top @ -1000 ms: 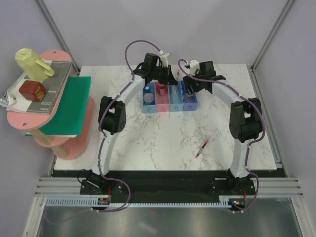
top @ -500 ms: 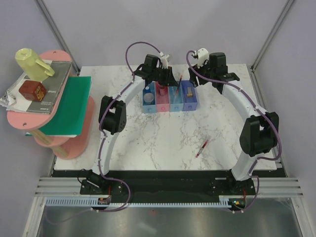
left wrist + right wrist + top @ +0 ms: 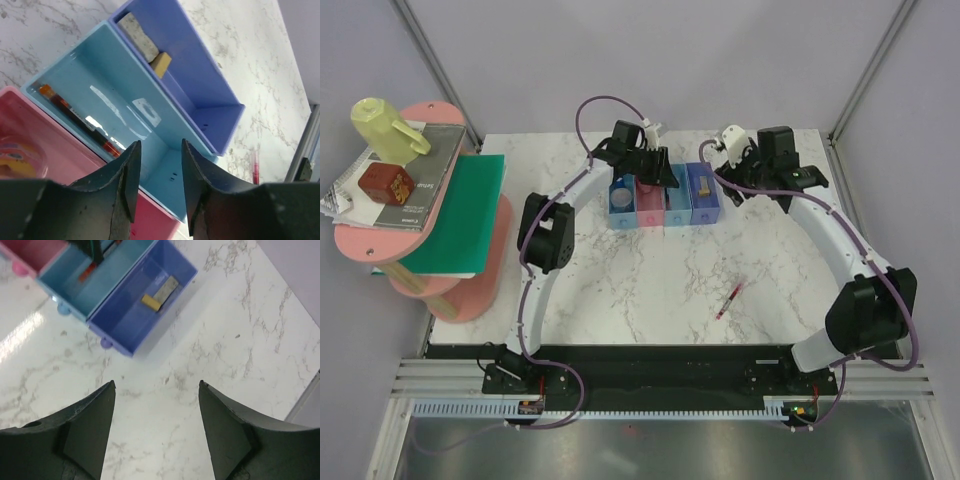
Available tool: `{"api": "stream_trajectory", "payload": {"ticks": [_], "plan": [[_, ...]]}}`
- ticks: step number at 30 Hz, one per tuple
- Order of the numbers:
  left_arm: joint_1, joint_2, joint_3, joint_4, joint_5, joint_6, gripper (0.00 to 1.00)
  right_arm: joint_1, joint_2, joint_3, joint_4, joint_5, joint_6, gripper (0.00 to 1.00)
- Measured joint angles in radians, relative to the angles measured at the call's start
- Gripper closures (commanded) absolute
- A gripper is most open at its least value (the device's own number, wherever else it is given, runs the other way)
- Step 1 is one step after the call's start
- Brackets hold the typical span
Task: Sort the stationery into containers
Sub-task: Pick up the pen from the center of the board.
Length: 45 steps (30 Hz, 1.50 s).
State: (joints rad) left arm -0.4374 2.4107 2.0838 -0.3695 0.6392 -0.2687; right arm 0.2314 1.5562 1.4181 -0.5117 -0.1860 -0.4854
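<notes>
My right gripper needs to move back toward the base next, to the second red pen below, still outside the bins, then turn and lower onto the pen's far end [image 3: 736, 290].
Four joined bins stand at the back of the table: blue [image 3: 620, 203], pink [image 3: 647, 205], light blue [image 3: 675, 208], violet [image 3: 704, 200]. My left gripper [image 3: 663, 178] hovers over the light blue bin [image 3: 125, 125]; it is open and empty [image 3: 157, 150]. A red pen [image 3: 75, 117] lies in that bin. The violet bin [image 3: 200, 65] holds a tan block [image 3: 161, 64] and a grey piece [image 3: 139, 36]. My right gripper [image 3: 732, 188] is open and empty over bare marble [image 3: 156, 385], right of the violet bin [image 3: 125, 320]. A second red pen [image 3: 730, 298] lies on the table.
A pink tiered stand [image 3: 470, 280] at the left carries books [image 3: 420, 185], a yellow-green jug [image 3: 382, 127], a red-brown cube [image 3: 386, 183] and a green sheet [image 3: 460, 215]. Metal frame posts rise at the back corners.
My left gripper has let go of the red pen, which now lies in the light blue bin. My right arm has swung right, away from the bins.
</notes>
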Motion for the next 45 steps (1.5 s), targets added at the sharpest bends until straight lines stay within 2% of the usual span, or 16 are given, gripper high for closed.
{"api": "stream_trajectory", "payload": {"ticks": [6, 9, 16, 20, 26, 34, 39, 45], "plan": [[-0.004, -0.126, -0.053, -0.006, 0.046, 0.016, 0.55, 0.000, -0.171, -0.113, -0.169, 0.002, -0.224, 0.25], [-0.014, -0.194, -0.055, -0.003, 0.082, 0.022, 0.55, 0.000, -0.230, -0.136, -0.218, 0.007, -0.286, 0.27], [-0.061, -0.306, -0.034, -0.008, 0.221, 0.026, 0.55, 0.003, -0.293, -0.208, -0.343, -0.021, -0.448, 0.28], [-0.073, -0.393, -0.034, -0.117, 0.248, 0.117, 0.55, 0.038, -0.301, -0.311, -0.428, -0.013, -0.575, 0.27], [-0.050, -0.610, -0.101, -0.350, 0.132, 0.347, 0.54, 0.150, -0.347, -0.482, -0.505, 0.035, -0.729, 0.24], [-0.018, -0.953, -0.408, -0.495, -0.098, 0.558, 0.52, 0.304, -0.362, -0.637, -0.430, 0.116, -0.808, 0.24], [-0.018, -1.075, -0.525, -0.554, -0.180, 0.635, 0.51, 0.355, -0.264, -0.660, -0.363, 0.139, -0.823, 0.28], [-0.018, -1.154, -0.616, -0.598, -0.241, 0.689, 0.50, 0.360, -0.119, -0.644, -0.291, 0.145, -0.827, 0.38]]}}
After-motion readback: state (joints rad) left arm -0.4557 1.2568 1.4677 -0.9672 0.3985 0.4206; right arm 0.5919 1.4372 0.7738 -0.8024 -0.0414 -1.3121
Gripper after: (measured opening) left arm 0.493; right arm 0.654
